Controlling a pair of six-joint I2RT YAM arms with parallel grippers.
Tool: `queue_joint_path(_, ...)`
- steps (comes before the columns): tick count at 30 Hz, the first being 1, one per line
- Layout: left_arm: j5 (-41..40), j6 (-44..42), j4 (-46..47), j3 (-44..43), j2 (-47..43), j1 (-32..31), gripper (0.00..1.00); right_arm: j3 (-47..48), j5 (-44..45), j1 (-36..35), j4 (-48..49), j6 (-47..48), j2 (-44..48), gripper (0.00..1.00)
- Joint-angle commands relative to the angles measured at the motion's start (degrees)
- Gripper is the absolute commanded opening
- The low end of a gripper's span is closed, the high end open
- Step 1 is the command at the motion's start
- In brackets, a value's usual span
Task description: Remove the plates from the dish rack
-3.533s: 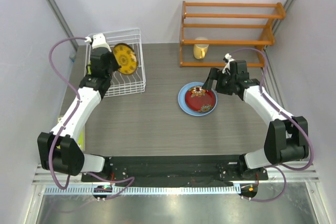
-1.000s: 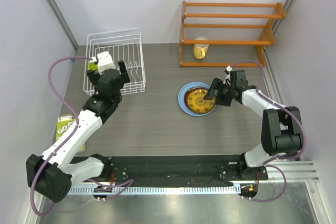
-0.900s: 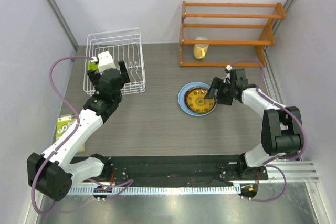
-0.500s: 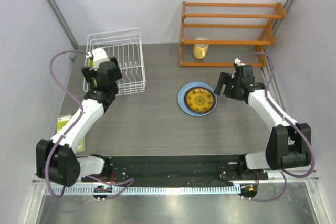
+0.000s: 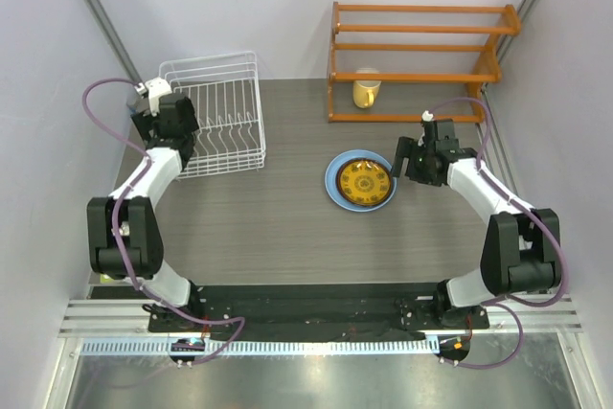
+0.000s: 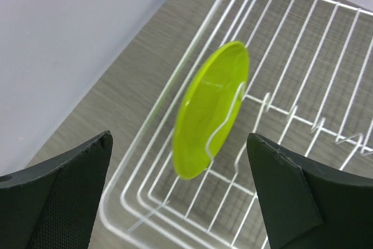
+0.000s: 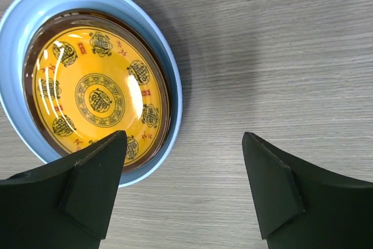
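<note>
I will next lower my left gripper astride the lime green plate's rim and close it. The plate stands on edge with its rim up below my open fingers.
The white wire dish rack [image 5: 225,107] stands at the back left. One lime green plate [image 6: 210,109] stands on edge between its prongs near the left side. My left gripper [image 6: 179,137] [image 5: 172,120] hovers over that plate, open, touching nothing. At mid-table lies the light blue plate [image 5: 332,184] [image 7: 175,86], with the dark red plate [image 7: 165,106] and the amber-yellow plate [image 5: 363,180] [image 7: 99,94] stacked in it. My right gripper [image 7: 183,138] [image 5: 399,162] is open and holds nothing, just off the stack's right rim.
An orange wooden shelf [image 5: 421,55] stands at the back right with a yellow mug [image 5: 365,91] on its lowest level. Walls close in on the left and right. The left arm lies along the table's left edge.
The amber-yellow plate went from the rack onto the stack. My right gripper has let go and drawn back to the right. My left arm has swung back to the rack's left side.
</note>
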State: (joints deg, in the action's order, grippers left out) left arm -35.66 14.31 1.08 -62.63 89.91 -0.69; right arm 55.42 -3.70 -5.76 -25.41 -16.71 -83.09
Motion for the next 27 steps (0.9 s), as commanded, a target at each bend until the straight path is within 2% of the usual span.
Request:
queue_joint_path(1, 3.14, 0.2, 2.79, -5.48, 4.21, 0.51, 0.95, 2.59, -0.51, 0.05, 0.71, 1.15, -1.11, 0.86)
queue_joint_path(11, 3.84, 1.25, 2.43, -8.03, 9.93, 4.29, 0.93, 3.03, -1.04, 0.05, 0.89, 1.86, -3.48, 0.85)
queue_joint_path(14, 4.81, 1.34, 2.35, -8.47, 10.72, 4.73, 0.87, 3.03, -1.13, 0.05, 0.89, 1.94, -3.83, 0.84)
queue_joint_path(15, 4.98, 1.34, 2.26, -8.65, 11.16, 4.82, 0.79, 2.94, -1.3, 0.13, 0.97, 1.94, -3.92, 0.84)
queue_joint_path(17, 5.51, 1.34, 2.43, -8.56, 11.17, 4.82, 0.74, 3.03, -1.39, 0.13, 0.98, 1.94, -4.19, 0.83)
queue_joint_path(18, 5.6, 1.34, 2.52, -8.47, 11.17, 4.82, 0.68, 3.12, -1.48, 0.22, 0.98, 2.03, -4.27, 0.83)
queue_joint_path(23, 6.22, 1.43, 2.52, -8.38, 11.34, 4.82, 0.53, 3.12, -1.74, 0.22, 0.98, 1.77, -4.54, 0.8)
queue_joint_path(27, 6.57, 1.34, 2.43, -8.47, 11.6, 4.82, 0.29, 3.03, -2.09, 0.22, 1.06, 1.86, -4.8, 0.8)
